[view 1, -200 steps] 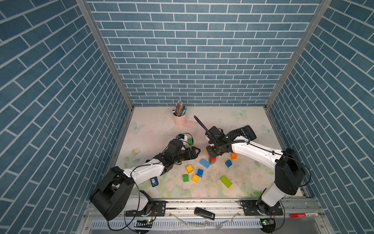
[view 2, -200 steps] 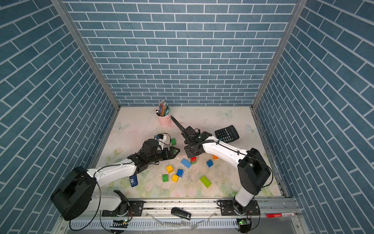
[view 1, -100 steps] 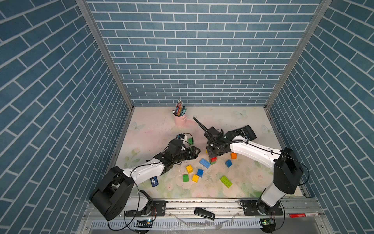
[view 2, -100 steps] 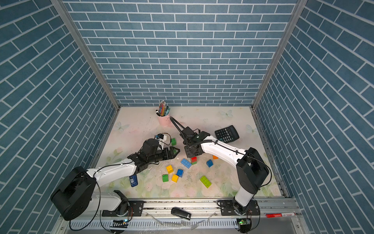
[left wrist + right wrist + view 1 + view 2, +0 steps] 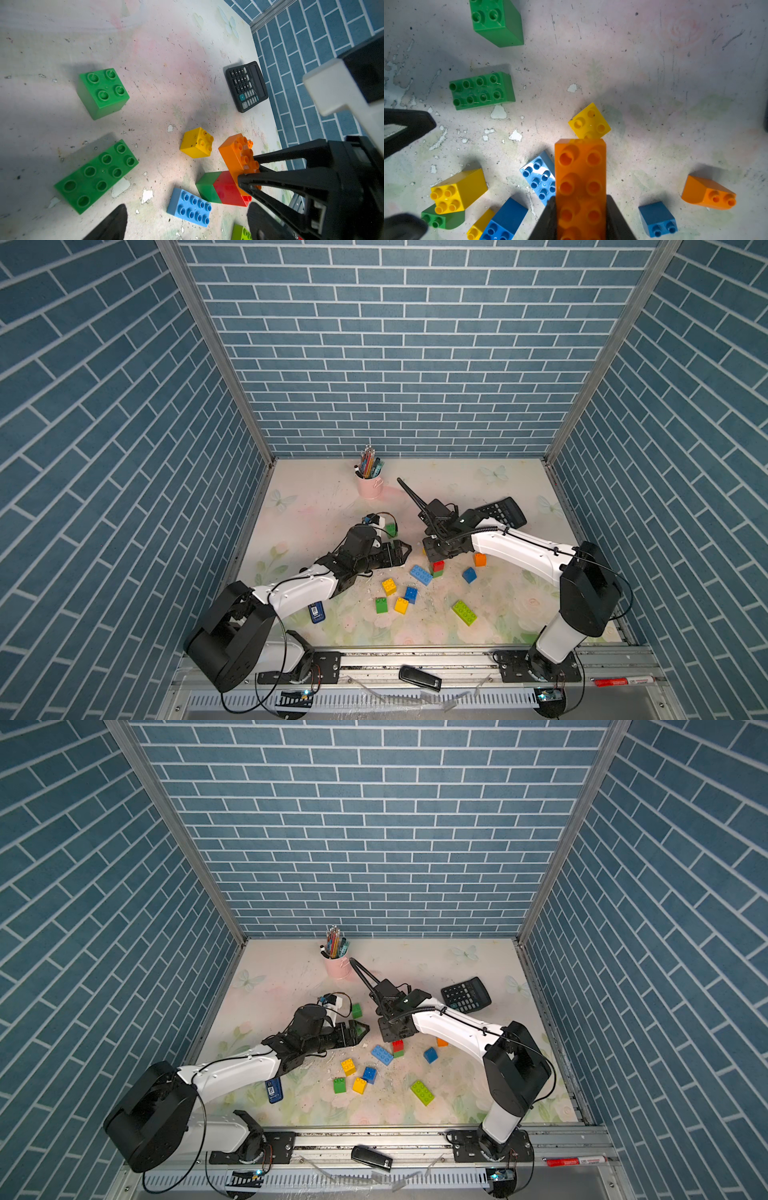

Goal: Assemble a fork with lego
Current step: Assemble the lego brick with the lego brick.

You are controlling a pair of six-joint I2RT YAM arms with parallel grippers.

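Observation:
I should move my right gripper outward over the clear tabletop just past the light blue brick (image 5: 189, 206) and let go of the orange brick, because its stack has room there.
My right gripper (image 5: 580, 200) is shut on a long orange lego brick (image 5: 580, 178), whose far end sticks out past the fingertips. In the left wrist view this orange brick (image 5: 236, 153) partly hides a red brick (image 5: 227, 190) joined to a green one (image 5: 207, 188). In both top views that stack (image 5: 437, 567) (image 5: 398, 1047) shows just under the right gripper (image 5: 434, 551). My left gripper (image 5: 401, 549) (image 5: 187, 207) is open and holds nothing, low over the table left of the stack. A light blue oblong brick (image 5: 189, 206) lies between its fingers' line of sight.
Loose lego lies around: a green oblong (image 5: 95, 176), green squares (image 5: 104, 93) (image 5: 381, 605), yellow squares (image 5: 196, 143) (image 5: 389, 585), blue ones (image 5: 410, 593) (image 5: 469, 575), an orange one (image 5: 479, 559), a lime oblong (image 5: 464, 612). A calculator (image 5: 503, 512) and a pink pencil cup (image 5: 370, 485) stand behind.

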